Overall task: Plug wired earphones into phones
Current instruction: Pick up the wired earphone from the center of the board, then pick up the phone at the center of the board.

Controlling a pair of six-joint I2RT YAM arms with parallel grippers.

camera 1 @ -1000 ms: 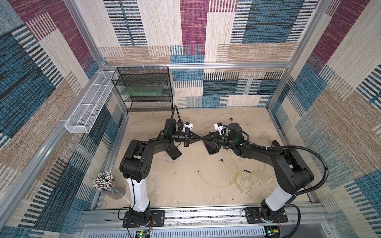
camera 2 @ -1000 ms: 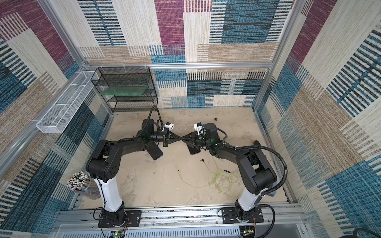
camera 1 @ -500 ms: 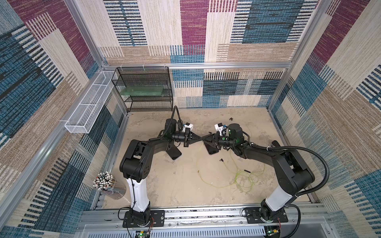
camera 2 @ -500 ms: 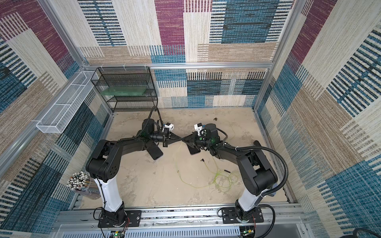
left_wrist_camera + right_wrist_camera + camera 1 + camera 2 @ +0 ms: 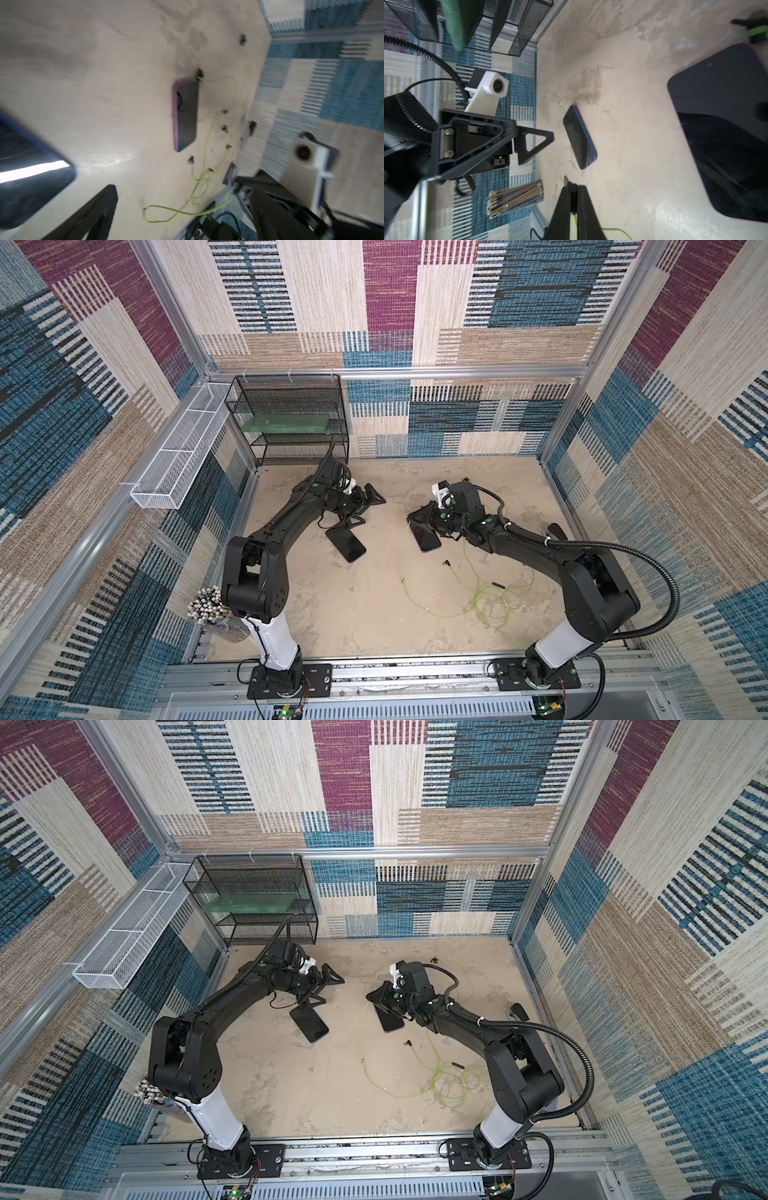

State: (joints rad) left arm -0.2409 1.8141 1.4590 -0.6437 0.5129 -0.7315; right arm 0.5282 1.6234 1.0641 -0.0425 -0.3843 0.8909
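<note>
Since my open fingers point past the blue-edged phone, I will turn my left gripper back toward it and lower it astride the phone's far end (image 5: 336, 535).
Two black phones lie on the sandy floor in both top views. The blue-edged one (image 5: 345, 543) (image 5: 309, 1025) (image 5: 580, 137) is just below my left gripper (image 5: 369, 508) (image 5: 328, 990), which stands open and empty. The purple-edged one (image 5: 424, 537) (image 5: 388, 1019) (image 5: 186, 116) lies under my right gripper (image 5: 411, 517) (image 5: 573, 193). A black plug (image 5: 199, 72) sits at its end. The right gripper is shut on another black plug (image 5: 572, 187) of the wired earphones. Its yellow-green cable (image 5: 574, 220) trails back to loose loops (image 5: 490, 597) (image 5: 449, 1077).
A black mesh rack (image 5: 291, 423) holding a green board stands at the back left. A white wire basket (image 5: 178, 460) hangs on the left wall. A cup of pens (image 5: 205, 605) (image 5: 517, 197) stands by the left arm's base. Another loose plug (image 5: 446, 563) lies near the loops.
The two grippers met tip to tip in the middle. Now the left one has opened and drawn back left, and the right one has closed on the plug and keeps it.
</note>
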